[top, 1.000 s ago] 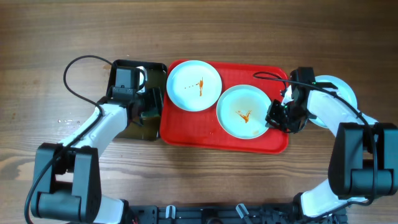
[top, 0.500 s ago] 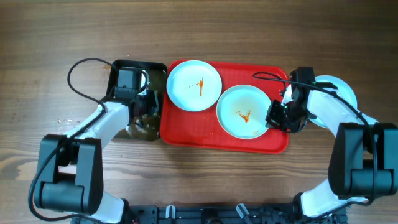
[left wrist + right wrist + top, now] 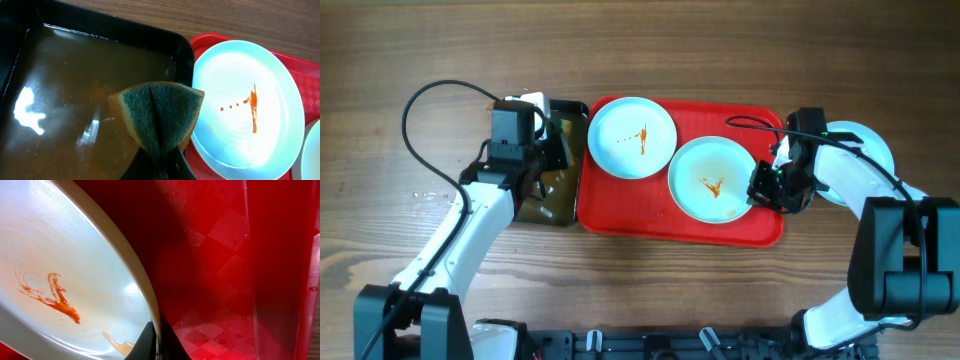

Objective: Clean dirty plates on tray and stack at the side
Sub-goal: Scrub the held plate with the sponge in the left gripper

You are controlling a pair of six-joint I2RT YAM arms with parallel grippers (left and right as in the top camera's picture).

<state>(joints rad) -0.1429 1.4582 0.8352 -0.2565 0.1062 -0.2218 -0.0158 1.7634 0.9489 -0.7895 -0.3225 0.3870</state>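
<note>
My left gripper needs to sweep the sponge [image 3: 157, 117] over the held plate, then return and lower to release it in the pan's water [image 3: 112, 150], since orange sauce smears that plate.
On the red tray [image 3: 640, 210] lie two pale plates. The back-left plate [image 3: 632, 137] [image 3: 250, 100] has a thin red smear. The front-right plate [image 3: 713, 178] [image 3: 75, 270] carries an orange sauce smear. My right gripper [image 3: 758, 188] [image 3: 157, 341] is shut on that plate's right rim. My left gripper [image 3: 160, 157] is shut on a folded green and yellow sponge [image 3: 157, 117]. It holds the sponge above the right edge of the black pan [image 3: 542, 205], beside the back-left plate. A third plate [image 3: 865, 133] lies on the table to the right of the tray, partly under my right arm.
The black pan [image 3: 180, 45] holds brownish water and touches the tray's left edge. A black cable [image 3: 420, 110] loops over the wooden table [image 3: 720, 50] behind my left arm. The tray's raised right wall [image 3: 280, 255] stands close to my right gripper.
My left gripper has shut on the sponge and lifted it out of the pan's water, almost straight up. The right arm and both tray plates have not moved.
</note>
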